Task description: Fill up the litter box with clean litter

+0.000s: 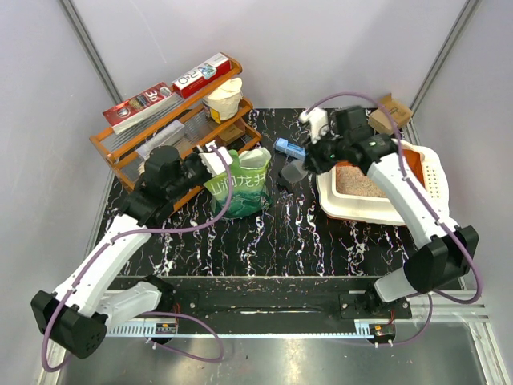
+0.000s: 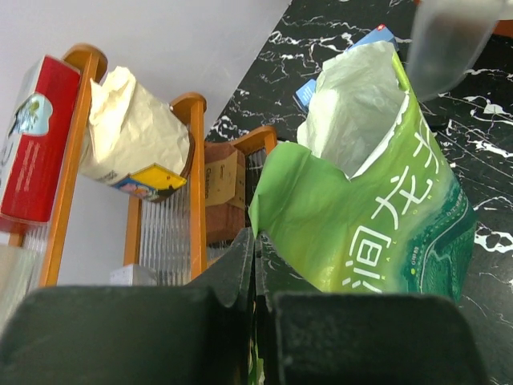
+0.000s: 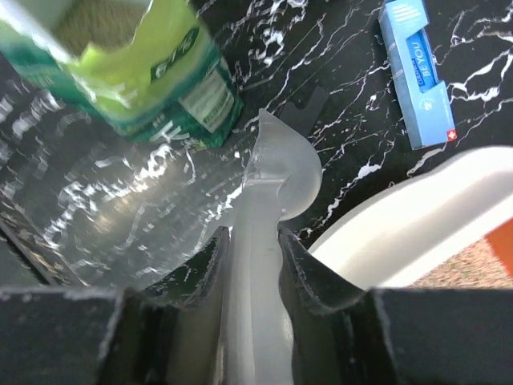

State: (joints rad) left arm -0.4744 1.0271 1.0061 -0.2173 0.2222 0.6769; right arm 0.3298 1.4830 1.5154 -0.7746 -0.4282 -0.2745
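My right gripper lowers the scoop [image 1: 292, 171] back to the table by the box's near edge next, since the box [image 1: 345, 210] holds litter.
The litter box [image 1: 345, 210], white-rimmed and orange inside, stands on the right and holds pale beige-pink litter [image 1: 357, 181]. Its rim [image 3: 401, 233] and some litter [image 3: 473, 269] show in the right wrist view. My right gripper [image 1: 317, 156] [image 3: 255, 237] is shut on the handle of a clear plastic scoop [image 1: 292, 171] [image 3: 120, 216], held between the box and the green pouch [image 1: 239, 188]. The table shows through the scoop's bowl, and no litter is in it. My left gripper [image 1: 215, 163] [image 2: 256, 241] is shut on the open pouch's [image 2: 377, 216] top edge.
An orange wire rack [image 1: 172, 132] [image 2: 192, 184] with boxes and a paper bag stands behind the left gripper. A blue box [image 1: 288, 148] [image 3: 417, 72] lies behind the scoop. A cardboard box [image 1: 390, 112] sits at the back right.
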